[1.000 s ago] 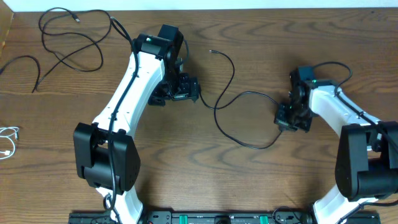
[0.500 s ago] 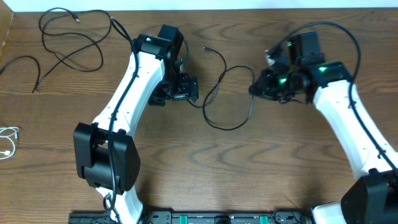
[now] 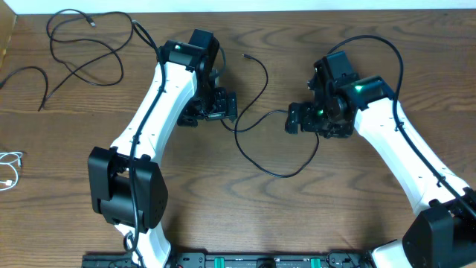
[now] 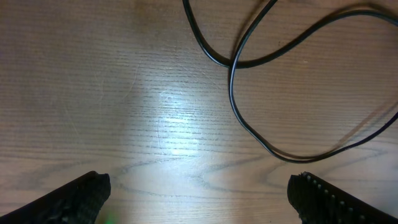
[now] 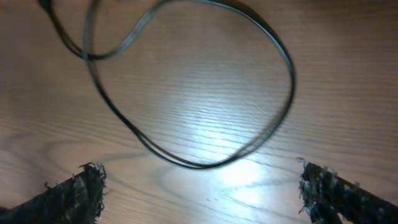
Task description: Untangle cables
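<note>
The robot should swing its left gripper across the loop, turn it and bring it down onto the curve by the right gripper (image 3: pixel 315 148), where the cable is clear of its crossing.
One long black cable (image 3: pixel 285 176) lies loose in the middle of the table, its small plug (image 3: pixel 244 55) at the far end. It curls into a loop between my two grippers. My left gripper (image 3: pixel 232 110) is open just left of it; in the left wrist view the cable (image 4: pixel 232 74) crosses itself ahead of the empty gripper (image 4: pixel 199 199). My right gripper (image 3: pixel 292 119) is open above the loop's right side. In the right wrist view the loop (image 5: pixel 186 163) lies just ahead of the open gripper (image 5: pixel 202 193), touching neither finger.
More black cables (image 3: pixel 82 45) sprawl at the far left corner, one strand (image 3: pixel 30 74) reaching the left edge. A short white cable (image 3: pixel 9 167) lies at the left edge. The right arm's own thick wire (image 3: pixel 372 39) arcs above its wrist.
My right gripper carried the black cable left and toward the far side, then opened and let it go. The cable now lies farther left, in a loop about as wide as before. The left arm has not moved.
</note>
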